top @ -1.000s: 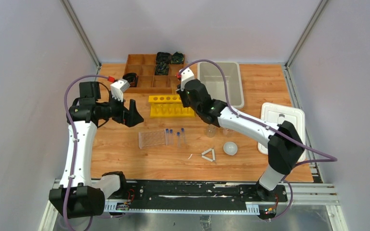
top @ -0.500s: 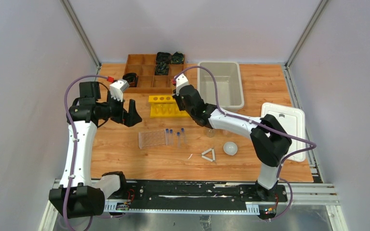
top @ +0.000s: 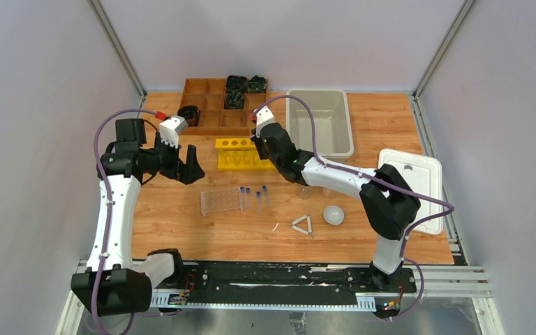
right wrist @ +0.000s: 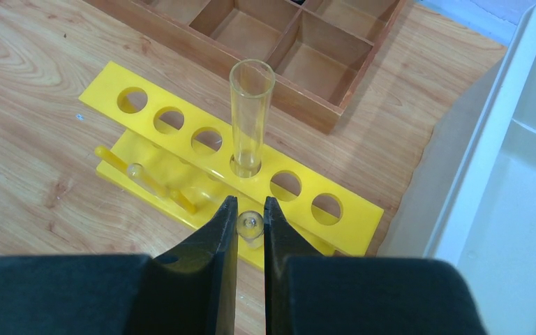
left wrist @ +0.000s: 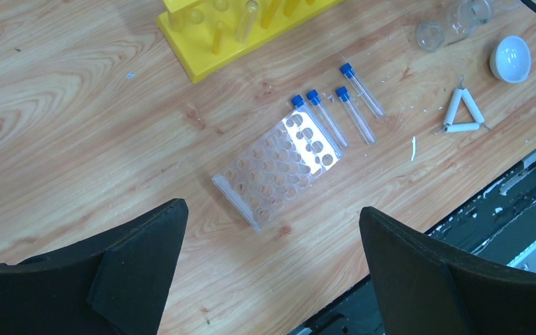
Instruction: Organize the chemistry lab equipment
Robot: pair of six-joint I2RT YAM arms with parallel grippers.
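Another clear tube already covers a peg. I should move my right gripper down to the yellow rack's front row of pegs and release the glass tube there.
My right gripper (right wrist: 250, 206) is shut on a thin clear glass tube (right wrist: 250, 225), seen end-on just in front of the yellow rack (right wrist: 108, 87). Another glass tube (right wrist: 250, 115) stands upright in a rack hole. In the top view the right gripper (top: 262, 146) is at the rack's right end. My left gripper (left wrist: 272, 213) is open and empty, hovering above a clear plastic rack (left wrist: 279, 164). Several blue-capped tubes (left wrist: 342, 105) lie beside it. Two glass vessels (left wrist: 433, 33), a white dish (left wrist: 513, 57) and a white triangle (left wrist: 462, 115) lie further right.
A brown wooden divided tray (top: 213, 105) with black coiled items stands behind the yellow rack. A grey bin (top: 319, 122) is at the back right and its white lid (top: 410, 185) lies at the right edge. Small white fragments lie near the triangle.
My right gripper has moved left and down toward the yellow rack with the glass tube in it. The left arm has barely moved.
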